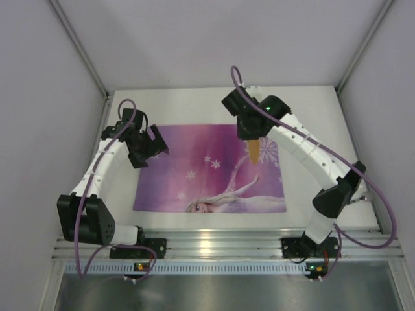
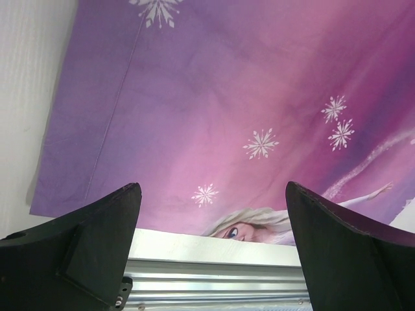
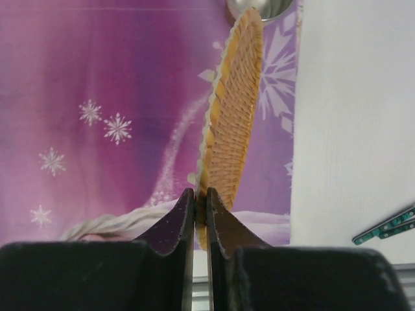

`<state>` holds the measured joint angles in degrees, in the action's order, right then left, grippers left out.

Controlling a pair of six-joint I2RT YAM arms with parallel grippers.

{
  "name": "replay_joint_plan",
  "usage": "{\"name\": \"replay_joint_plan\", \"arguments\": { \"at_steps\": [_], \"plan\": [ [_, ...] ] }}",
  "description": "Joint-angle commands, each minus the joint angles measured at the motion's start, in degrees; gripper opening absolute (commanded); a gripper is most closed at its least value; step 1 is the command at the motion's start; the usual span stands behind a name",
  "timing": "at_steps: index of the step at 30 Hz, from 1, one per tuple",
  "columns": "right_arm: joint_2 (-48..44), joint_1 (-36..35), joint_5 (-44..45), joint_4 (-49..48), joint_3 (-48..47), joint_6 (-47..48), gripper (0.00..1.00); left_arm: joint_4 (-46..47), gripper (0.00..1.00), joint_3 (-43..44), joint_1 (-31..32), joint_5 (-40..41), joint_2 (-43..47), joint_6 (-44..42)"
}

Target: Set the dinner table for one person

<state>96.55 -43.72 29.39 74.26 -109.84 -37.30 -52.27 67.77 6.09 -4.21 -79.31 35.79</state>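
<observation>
My right gripper moves toward the placemat's bare middle next, tilting and lowering the woven disc (image 1: 257,151) flat onto it. The disc still hangs on edge off-centre.
The white dinner table (image 1: 318,107) carries a purple printed placemat (image 1: 201,178) in its middle. My right gripper (image 1: 254,137) is shut on the rim of a round woven yellow-orange disc (image 1: 257,151), held on edge above the placemat's right part. In the right wrist view the gripper (image 3: 201,197) pinches the disc (image 3: 235,110) at its lower rim, above the placemat (image 3: 97,78). My left gripper (image 1: 144,152) is open and empty over the placemat's left edge; the left wrist view shows it (image 2: 213,189) above the placemat (image 2: 227,97).
A shiny silver round object (image 3: 262,6) shows partly at the top of the right wrist view, beyond the disc. An aluminium rail (image 1: 220,243) runs along the table's near edge. Grey walls enclose the table's left, right and back. Cutlery with green handles (image 3: 386,227) lies at right.
</observation>
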Motion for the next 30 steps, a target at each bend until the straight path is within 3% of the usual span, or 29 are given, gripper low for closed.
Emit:
{"name": "replay_joint_plan", "arguments": {
  "at_steps": [1, 9, 17, 30],
  "plan": [
    [6.69, -5.74, -0.2, 3.79, -6.85, -1.72, 0.0, -2.74, 0.98, 4.21, 0.07, 1.65, 0.73, -0.99],
    [23.23, -10.76, -0.56, 5.37, -22.69, 2.4, 0.0, -3.36, 0.99, 4.22, 0.07, 9.13, 9.6, -1.07],
    [30.79, -13.84, -4.68, 0.11, -21.29, 3.99, 0.0, -6.79, 0.99, 2.72, 0.07, 10.36, 13.29, -0.64],
    [34.75, -15.87, -26.21, -15.37, -16.11, 8.82, 0.0, -8.64, 0.99, 2.46, 0.07, 12.64, 15.06, -0.46]
  ]
}}
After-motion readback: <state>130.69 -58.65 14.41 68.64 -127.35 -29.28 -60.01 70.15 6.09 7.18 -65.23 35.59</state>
